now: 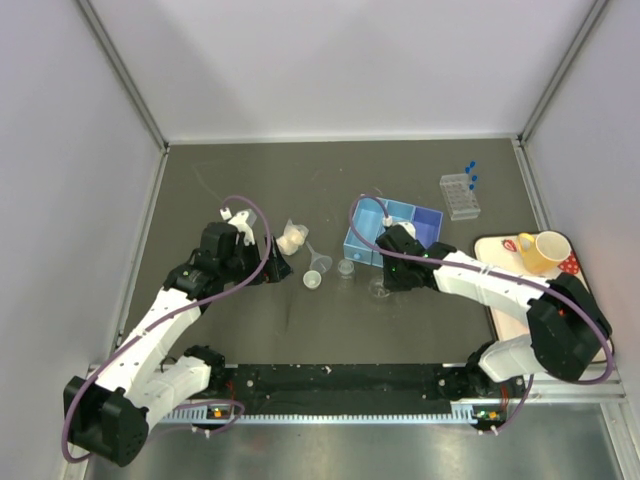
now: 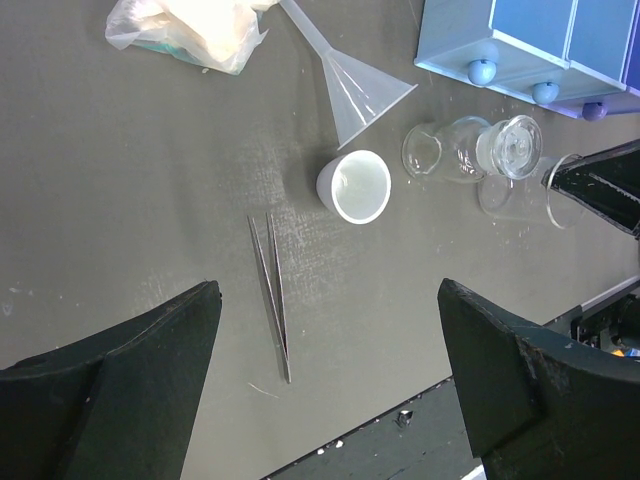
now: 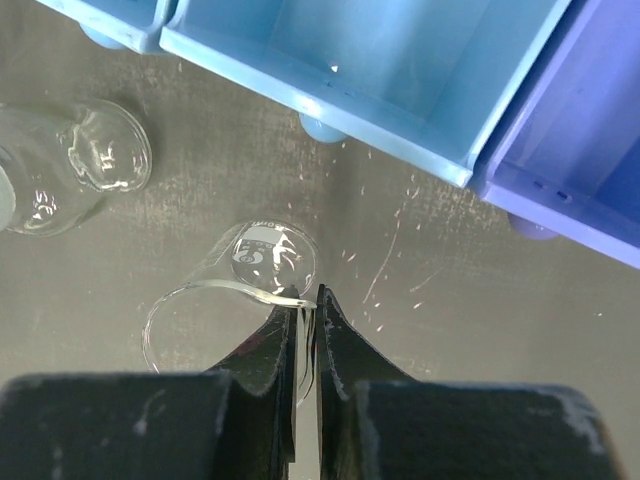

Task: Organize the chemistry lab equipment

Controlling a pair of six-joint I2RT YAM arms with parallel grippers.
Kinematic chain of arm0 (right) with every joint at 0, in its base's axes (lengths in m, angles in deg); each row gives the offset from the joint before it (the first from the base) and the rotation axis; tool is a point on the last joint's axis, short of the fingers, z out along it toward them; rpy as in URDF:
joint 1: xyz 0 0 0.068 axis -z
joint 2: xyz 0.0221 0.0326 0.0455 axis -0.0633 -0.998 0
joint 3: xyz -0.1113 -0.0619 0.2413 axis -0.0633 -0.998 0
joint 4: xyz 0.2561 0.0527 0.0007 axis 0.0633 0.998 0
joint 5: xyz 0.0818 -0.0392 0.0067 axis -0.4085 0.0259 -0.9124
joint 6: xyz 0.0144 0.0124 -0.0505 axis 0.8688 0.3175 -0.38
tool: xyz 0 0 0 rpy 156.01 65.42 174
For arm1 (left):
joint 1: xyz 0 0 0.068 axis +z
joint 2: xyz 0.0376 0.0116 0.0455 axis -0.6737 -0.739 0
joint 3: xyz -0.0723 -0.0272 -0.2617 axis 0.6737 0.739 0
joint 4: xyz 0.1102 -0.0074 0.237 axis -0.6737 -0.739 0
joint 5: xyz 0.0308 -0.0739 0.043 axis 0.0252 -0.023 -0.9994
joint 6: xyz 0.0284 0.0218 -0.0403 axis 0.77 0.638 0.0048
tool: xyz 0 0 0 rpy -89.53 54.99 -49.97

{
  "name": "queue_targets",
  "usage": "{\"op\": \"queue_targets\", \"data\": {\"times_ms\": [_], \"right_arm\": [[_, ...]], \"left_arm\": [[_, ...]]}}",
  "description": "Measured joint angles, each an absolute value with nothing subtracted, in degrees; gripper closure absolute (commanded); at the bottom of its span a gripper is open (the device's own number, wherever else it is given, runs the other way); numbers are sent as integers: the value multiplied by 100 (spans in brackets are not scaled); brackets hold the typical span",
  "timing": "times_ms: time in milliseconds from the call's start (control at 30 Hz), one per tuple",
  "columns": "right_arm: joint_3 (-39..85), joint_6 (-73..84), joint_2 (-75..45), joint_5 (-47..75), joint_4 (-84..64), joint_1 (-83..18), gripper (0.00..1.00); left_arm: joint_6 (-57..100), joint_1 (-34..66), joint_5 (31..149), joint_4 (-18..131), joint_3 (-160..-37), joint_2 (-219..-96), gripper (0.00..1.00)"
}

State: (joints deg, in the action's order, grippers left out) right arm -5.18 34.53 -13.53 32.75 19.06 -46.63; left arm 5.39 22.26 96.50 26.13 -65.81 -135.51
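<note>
The purple section point(image 3: 595, 125) is empty, so my right gripper needs to lift the beaker point(image 3: 215, 305), move outward and to the right in the top view, and go down to release it there.
A small clear beaker point(image 3: 215, 305) stands on the dark table just in front of the blue bin point(image 3: 350, 60). My right gripper point(image 3: 310, 300) is shut on the beaker's thin rim wall, one finger inside and one outside. A clear flask point(image 3: 70, 165) lies to its left. My left gripper point(image 2: 328, 295) hangs open above metal tweezers point(image 2: 272, 290), holding nothing. Beyond them are a small white cup point(image 2: 355, 185), a clear funnel point(image 2: 355, 85) and the flask point(image 2: 455, 150). The holed tube rack point(image 1: 460, 195) with blue-capped test tubes stands at the back right.
A crumpled plastic bag point(image 1: 292, 238) lies behind the funnel point(image 1: 320, 262). A patterned tray point(image 1: 500, 300) with a yellow mug point(image 1: 545, 250) sits at the right edge. The blue bin point(image 1: 395, 230) has several compartments. White walls enclose the table on three sides.
</note>
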Motion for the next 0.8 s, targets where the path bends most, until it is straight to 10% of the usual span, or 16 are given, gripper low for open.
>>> {"op": "queue_targets", "data": {"times_ms": [800], "right_arm": [[1666,2938,-544,4235,3585,-3553,100]], "left_arm": [[544,2226,9787,2622,-6581,-13518,5]]}}
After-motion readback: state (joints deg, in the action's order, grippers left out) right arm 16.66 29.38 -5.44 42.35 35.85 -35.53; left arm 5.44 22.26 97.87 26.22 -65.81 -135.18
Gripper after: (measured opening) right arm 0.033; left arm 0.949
